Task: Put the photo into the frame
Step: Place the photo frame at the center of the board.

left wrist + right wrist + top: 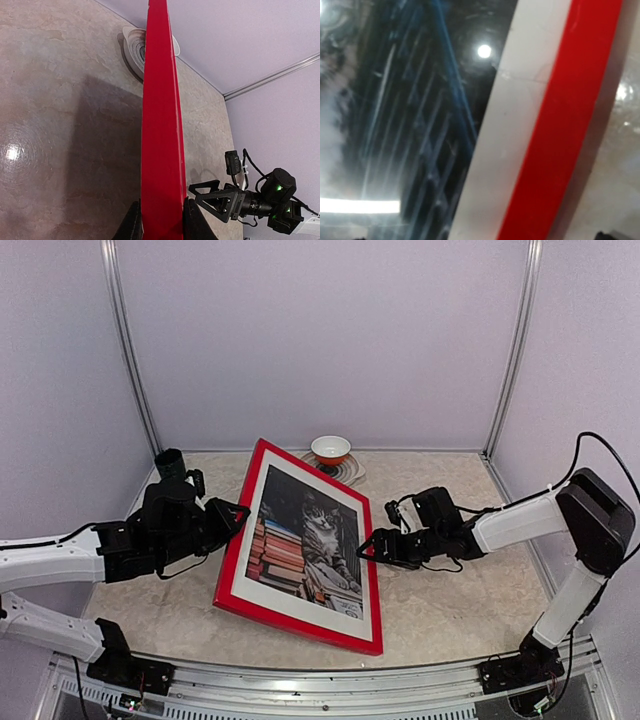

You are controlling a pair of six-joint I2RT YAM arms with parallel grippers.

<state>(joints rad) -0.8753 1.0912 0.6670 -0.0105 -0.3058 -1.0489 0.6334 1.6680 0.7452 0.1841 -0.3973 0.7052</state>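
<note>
The frame's pinched edge is still raised above its shadow, so my left gripper should next lower that edge toward the table (108, 165) and bring the tilted frame down flat.
The red frame (300, 626) stands tilted over the table's middle, front side up. Behind its pane show the cat photo (305, 540) and a white mat border (282, 592). My left gripper (240, 516) is shut on the frame's left edge. The left wrist view shows that red edge (161, 125) pinched between the two dark fingers (131, 226), with shadow on the table under the frame. My right gripper (368, 548) stands open at the frame's right edge, also visible as the right gripper (220, 197). Its camera sees the photo (410, 115), the mat (505, 140) and the red rim (560, 135) close up.
An orange bowl with a white inside (331, 449) sits on a saucer behind the frame, near the back wall; the saucer (134, 47) shows beside the red edge. A dark cup (169, 462) stands at the back left. Enclosure walls close in three sides.
</note>
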